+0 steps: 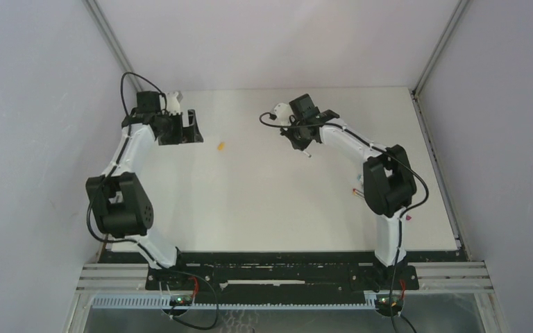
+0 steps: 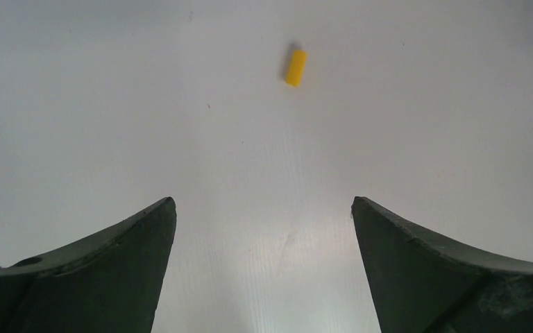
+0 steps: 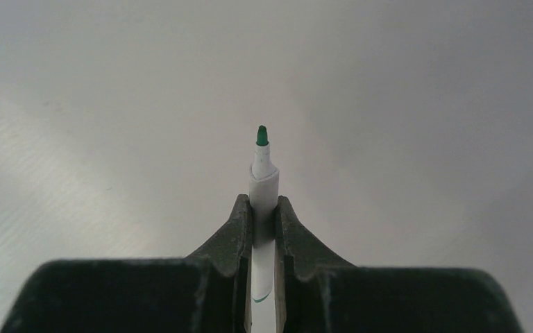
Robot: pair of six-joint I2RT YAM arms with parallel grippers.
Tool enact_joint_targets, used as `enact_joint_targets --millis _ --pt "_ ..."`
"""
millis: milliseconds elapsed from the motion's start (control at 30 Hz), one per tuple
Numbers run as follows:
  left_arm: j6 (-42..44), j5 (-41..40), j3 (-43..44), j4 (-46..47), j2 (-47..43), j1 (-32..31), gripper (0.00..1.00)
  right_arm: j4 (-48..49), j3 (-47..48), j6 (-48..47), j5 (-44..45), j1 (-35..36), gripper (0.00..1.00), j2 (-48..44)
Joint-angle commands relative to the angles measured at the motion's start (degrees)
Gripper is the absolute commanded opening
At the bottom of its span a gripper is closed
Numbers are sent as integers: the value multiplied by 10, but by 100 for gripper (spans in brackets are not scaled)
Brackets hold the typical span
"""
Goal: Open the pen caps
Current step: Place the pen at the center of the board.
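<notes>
The green tip of the white pen is bare, so my right gripper should next go down, turning slightly, to the clear table below and release the pen.
A small yellow pen cap [image 2: 295, 67] lies loose on the white table, ahead of my left gripper [image 2: 264, 208], whose jaws stand wide apart with nothing between them. From above, the cap [image 1: 220, 146] sits just right of the left gripper [image 1: 198, 127]. My right gripper [image 3: 264, 208] is shut on a white pen [image 3: 263, 182] that points forward, its green tip bare and uncapped. In the top view the right gripper [image 1: 304, 142] hovers at the far middle of the table, with the pen's end [image 1: 308, 154] poking out below it.
The white table [image 1: 271, 201] has grey walls on three sides. Beside the right arm's elbow lies a small pen end [image 1: 355, 191], mostly hidden by the arm. A tiny magenta piece [image 1: 408, 218] sits near the table's right edge.
</notes>
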Motion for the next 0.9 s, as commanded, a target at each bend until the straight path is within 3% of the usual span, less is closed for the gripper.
enact_joint_targets --millis 0,233,433,867 --pt "42 3 -50 14 -87 7 100 -61 96 -72 47 -12 0 58" --pt "71 -1 -112 8 -176 26 100 -67 171 -171 76 -18 0 140" --pt "92 -14 -184 33 -243 35 100 -91 260 -188 80 -34 1 215" --pt "103 4 -241 65 -296 37 100 -92 279 -297 54 -46 8 255"
